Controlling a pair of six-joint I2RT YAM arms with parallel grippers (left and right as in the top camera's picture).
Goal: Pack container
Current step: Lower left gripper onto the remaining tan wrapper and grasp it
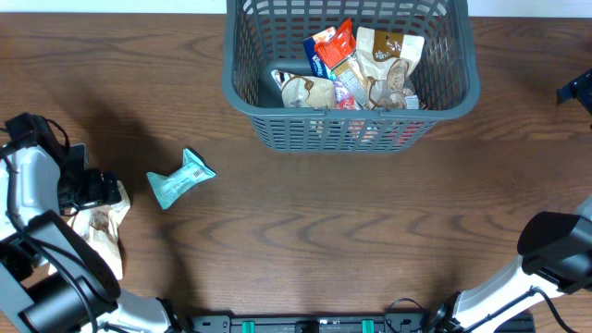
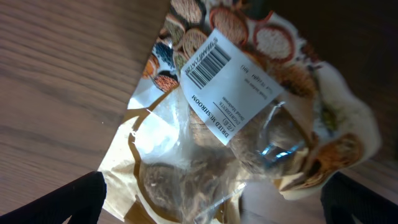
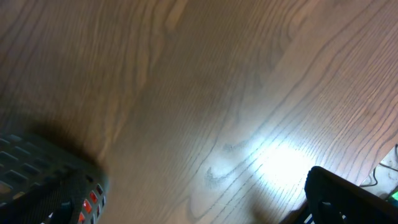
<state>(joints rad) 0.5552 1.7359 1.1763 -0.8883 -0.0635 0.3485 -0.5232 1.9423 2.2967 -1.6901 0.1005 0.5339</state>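
My left gripper should next turn a little and lower onto the clear middle of the mushroom packet beside its label, because the packet lies at a slant between the open fingers.
The container (image 1: 242,100), a dark grey-green lattice basket, stands at the back centre with several snack packets (image 1: 356,65) inside. A dried mushroom packet (image 2: 236,130) with a barcode label lies at the table's left front (image 1: 104,229). My left gripper (image 2: 211,202) is open, its fingers wide apart on either side of this packet's lower end; in the overhead view it is at the left (image 1: 95,190). A teal packet (image 1: 180,178) lies on the table to its right. My right gripper (image 3: 205,208) is open and empty over bare wood, at the far right edge in the overhead view (image 1: 575,91).
A corner of the basket (image 3: 43,186) shows at the lower left of the right wrist view, with red packets visible through the slots. The arm bases sit along the table's front edge.
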